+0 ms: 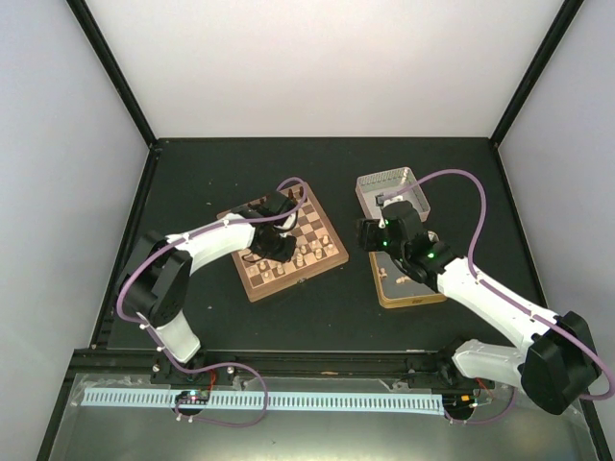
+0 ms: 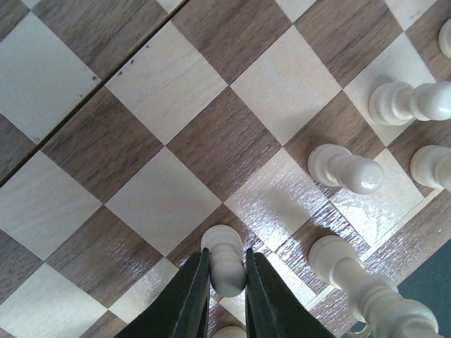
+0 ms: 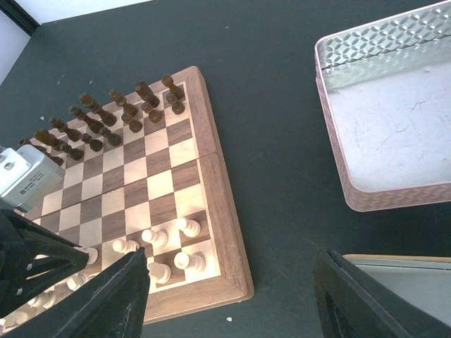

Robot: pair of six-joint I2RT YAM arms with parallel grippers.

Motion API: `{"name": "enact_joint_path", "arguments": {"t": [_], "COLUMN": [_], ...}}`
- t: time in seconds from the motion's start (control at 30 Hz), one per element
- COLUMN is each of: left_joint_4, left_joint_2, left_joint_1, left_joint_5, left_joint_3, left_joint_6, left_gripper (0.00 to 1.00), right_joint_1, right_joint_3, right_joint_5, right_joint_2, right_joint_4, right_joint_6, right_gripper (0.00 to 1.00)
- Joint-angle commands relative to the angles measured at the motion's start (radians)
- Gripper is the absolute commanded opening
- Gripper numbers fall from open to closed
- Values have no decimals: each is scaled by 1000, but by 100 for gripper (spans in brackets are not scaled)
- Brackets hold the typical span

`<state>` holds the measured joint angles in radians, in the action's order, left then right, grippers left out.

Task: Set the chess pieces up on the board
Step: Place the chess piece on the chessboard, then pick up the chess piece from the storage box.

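Next, my right gripper should move back and down into the gold tin, onto the small cream piece [image 1: 382, 273] near its board-side, because unplaced pieces still lie in there.
The board [image 1: 322, 252] lies at table centre, with bare squares in the left wrist view [image 2: 162, 84] and its border in the right wrist view [image 3: 220, 211]. My left gripper [image 1: 272, 252] is over the board's near rows. In its wrist view it [image 2: 227, 271] is shut on a cream pawn [image 2: 224, 255] whose base rests on a dark square. Other cream pieces [image 2: 345, 170] stand to its right; several show in the right wrist view [image 3: 187, 227]. My right gripper [image 1: 370, 235] hovers right of the board, open and empty [image 3: 236, 296].
Dark brown pieces [image 3: 106, 113] fill the board's far rows. A pinkish-silver tin lid [image 1: 389, 192] [image 3: 394, 127] sits behind the right gripper. A gold tin [image 1: 408, 286] lies under the right arm. The dark mat shows between board and tins.
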<state>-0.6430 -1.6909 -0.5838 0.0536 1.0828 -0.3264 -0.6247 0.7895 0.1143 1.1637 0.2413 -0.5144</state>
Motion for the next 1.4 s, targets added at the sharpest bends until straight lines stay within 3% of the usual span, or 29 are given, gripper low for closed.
{"name": "enact_joint_path", "arguments": {"t": [0.0,0.4,0.63,0.83,1.13,1.37], "left_joint_4": [-28,-54,-64,-69,-23,56], "left_joint_2": [-10,4,5,27,135,280], "left_joint_1": [-7,-7,-7,-6,-4,-5], "left_joint_5": [6,9,17,19,-7,64], "left_joint_3": [51,46,62,105,97,22], "left_joint_6": [18,23,19,17,-10,-4], "left_gripper": [15,13,28,33,35,38], "right_joint_1": [9,14,17,30,165,195], "right_joint_3": [-7,-10,-4,-3,-18,-24], "right_joint_5": [42,47,52,76,19,-84], "right_joint_2": [-10,0,4,3,37,113], "right_joint_4": [6,12,20,53,272,374], "right_joint_6": [-16,-25,-31,-59,-158,-82], "right_gripper": [65,65,65,65,59,53]}}
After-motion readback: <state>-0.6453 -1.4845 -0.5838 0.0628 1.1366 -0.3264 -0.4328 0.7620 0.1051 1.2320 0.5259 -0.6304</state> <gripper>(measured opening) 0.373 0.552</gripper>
